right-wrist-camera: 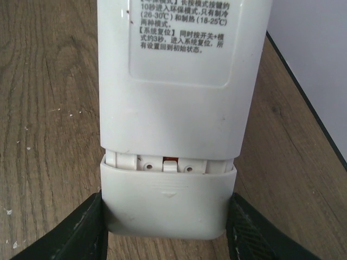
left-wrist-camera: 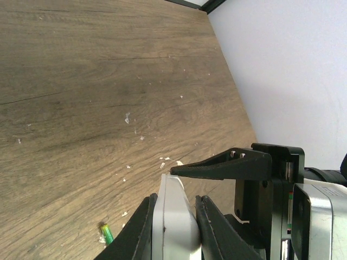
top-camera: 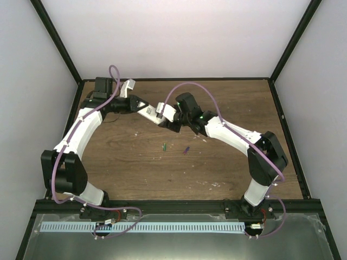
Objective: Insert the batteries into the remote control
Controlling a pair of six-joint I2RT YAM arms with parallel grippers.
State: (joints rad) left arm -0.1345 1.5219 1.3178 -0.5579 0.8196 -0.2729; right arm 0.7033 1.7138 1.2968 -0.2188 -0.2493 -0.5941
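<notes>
The cover is slid partly off. Next I should move my right gripper away from the remote (left-wrist-camera: 174, 230), down to the clear tabletop further to the right, and let go of the cover.
The remote control (top-camera: 149, 110) is held above the table at the back, between both arms. My left gripper (top-camera: 142, 106) is shut on it; in the left wrist view the remote (left-wrist-camera: 174, 230) shows edge-on between the fingers (left-wrist-camera: 135, 230). My right gripper (top-camera: 162, 117) is shut on the remote's battery cover (right-wrist-camera: 169, 203), which sits slid a little off the white back (right-wrist-camera: 173, 108), leaving a narrow gap. The green battery (top-camera: 164, 145) and the purple battery (top-camera: 186, 150) lie on the table in front of the grippers. The green one also shows in the left wrist view (left-wrist-camera: 107, 234).
The wooden table (top-camera: 135, 168) has small white flecks scattered on it. Black frame rails and white walls enclose it at the back and sides. The right gripper's black finger (left-wrist-camera: 222, 165) reaches over the remote's end in the left wrist view.
</notes>
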